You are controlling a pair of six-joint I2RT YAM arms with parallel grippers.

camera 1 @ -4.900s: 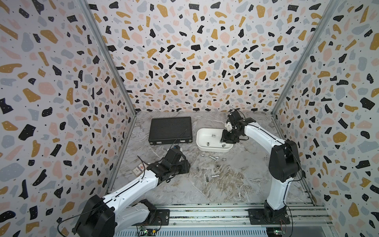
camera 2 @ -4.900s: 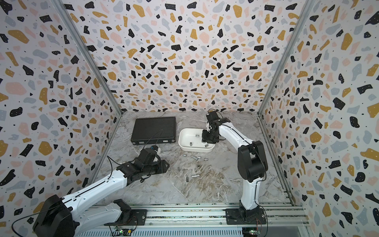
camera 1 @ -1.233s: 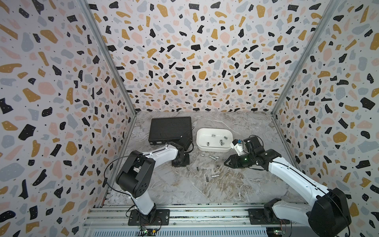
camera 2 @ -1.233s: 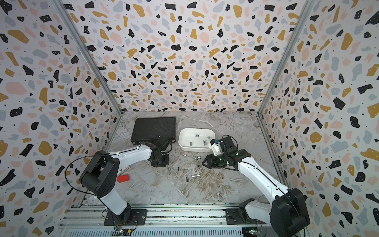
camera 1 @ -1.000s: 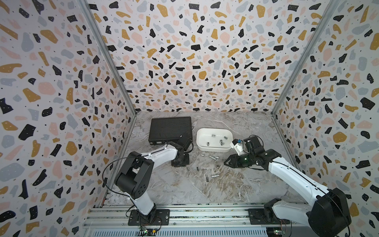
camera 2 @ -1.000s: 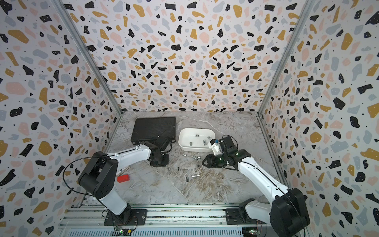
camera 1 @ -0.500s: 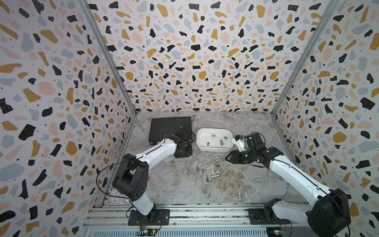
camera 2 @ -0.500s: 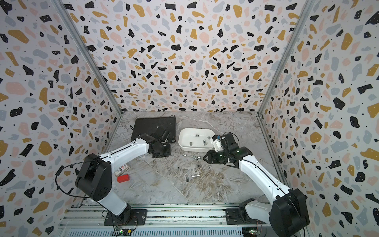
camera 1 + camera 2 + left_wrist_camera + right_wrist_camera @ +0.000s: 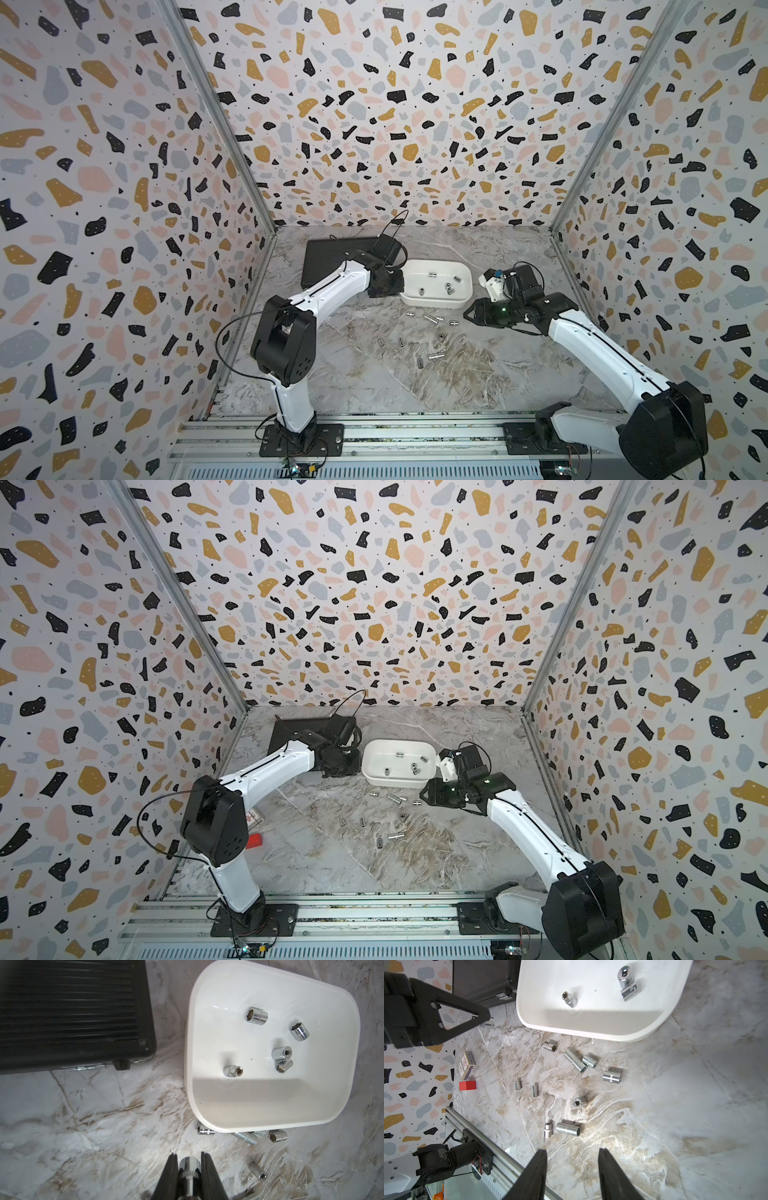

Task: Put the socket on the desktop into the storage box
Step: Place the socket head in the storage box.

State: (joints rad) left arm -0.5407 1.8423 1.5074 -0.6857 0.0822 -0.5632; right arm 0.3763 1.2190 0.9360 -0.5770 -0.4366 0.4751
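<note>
Next, my left gripper should move outward across the box's rim, go down and release the socket, since the box's bare bottom nearest the case (image 9: 220,1048) lies outward and below it.
My left gripper (image 9: 188,1157) is shut on a shiny metal socket (image 9: 190,1164). It hangs over the marble desktop (image 9: 478,374), just off the left end of the white storage box (image 9: 432,302). Several sockets (image 9: 256,1016) lie inside the box. Several more sockets (image 9: 432,319) are scattered on the desktop in front of it, also visible in the right wrist view (image 9: 574,1060). My right gripper (image 9: 572,1152) is open and empty. In both top views it hovers by the box's right front corner (image 9: 424,791).
A black ribbed case (image 9: 328,262) lies behind my left arm, close to the box's left side. A red block (image 9: 467,1085) and a small card box (image 9: 467,1065) sit near the left wall. An aluminium rail (image 9: 374,432) runs along the front edge.
My left gripper has swung from in front of the black case back and right to the box's left end, carrying the socket. My right gripper has moved slightly back and right from just in front of the box's right front corner.
</note>
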